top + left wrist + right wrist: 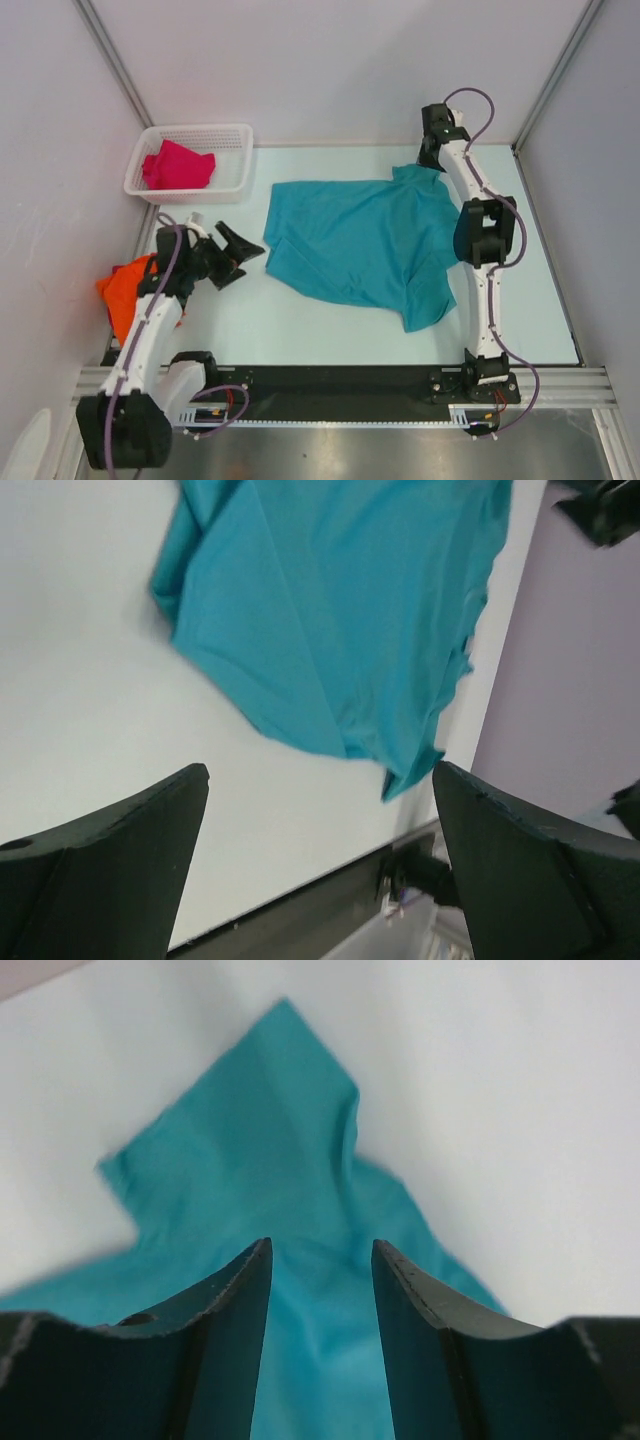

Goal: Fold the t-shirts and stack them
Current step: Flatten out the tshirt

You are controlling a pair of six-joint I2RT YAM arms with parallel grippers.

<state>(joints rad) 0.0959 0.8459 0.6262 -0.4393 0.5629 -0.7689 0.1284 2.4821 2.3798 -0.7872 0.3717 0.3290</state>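
Note:
The teal-blue t-shirt's near corner on the basket side lies uncovered, so I will lower my left gripper toward the right in the top view and pinch that corner.
A teal-blue t-shirt [360, 240] lies spread on the table, with one sleeve toward the near right. My right gripper [322, 1243] hangs over its far right corner [415, 178]. Its fingers are apart, the teal cloth [270, 1150] lies below them, and nothing is pinched. My left gripper [245, 260] stands wide open just left of the shirt's left edge [300, 630] and holds nothing [320, 768]. A bright orange t-shirt [125, 290] is bunched at the table's left edge, partly hidden by my left arm. A magenta-red t-shirt [178, 165] lies crumpled in the basket.
A white lattice basket [190, 131] stands at the far left corner. Grey walls close in the left, back and right sides. A black rail [340, 380] runs along the near edge between the arm bases.

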